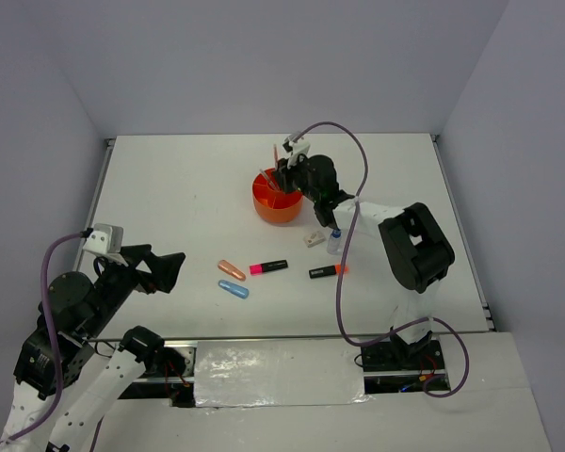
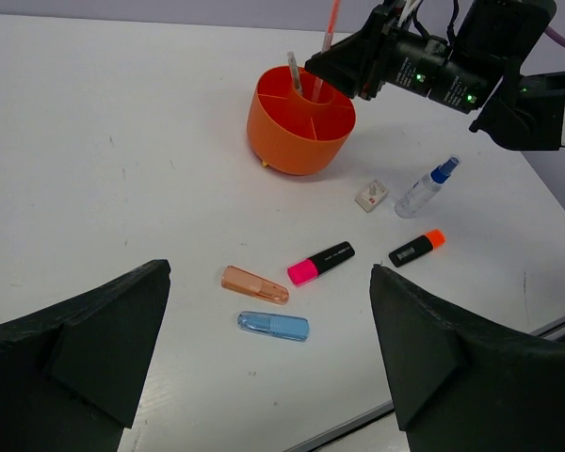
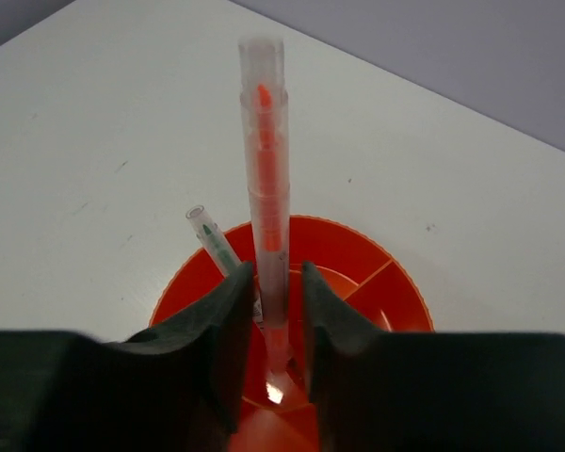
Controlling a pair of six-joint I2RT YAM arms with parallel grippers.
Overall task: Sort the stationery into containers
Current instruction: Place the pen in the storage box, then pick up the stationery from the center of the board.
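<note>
The orange capsule's end farther from the highlighters has bare table on either side of it, so my left gripper will go to the right in the top view and down, and turn onto that end.
The orange tub [image 1: 281,205] [image 3: 392,285] stands mid-table. My right gripper [image 1: 284,174] [image 3: 278,275] hangs over its central cup, jaws slightly apart on either side of the upright pink pen [image 3: 266,169] [image 2: 330,24], with a thin gap showing on the right. The grey pen [image 3: 212,240] [image 2: 293,73] leans in the central cup. An orange capsule [image 2: 254,283], a blue capsule [image 2: 274,326], a pink-ended highlighter [image 2: 321,263], an orange-ended highlighter [image 2: 417,248], a white eraser [image 2: 371,195] and a blue-capped bottle [image 2: 426,187] lie on the table. My left gripper [image 1: 174,268] [image 2: 269,268] is open, near the front left.
The right arm [image 1: 410,240] reaches across the table's right side above the bottle and eraser. The white table's front edge [image 2: 433,400] runs just below the capsules. Grey walls close the back and both sides.
</note>
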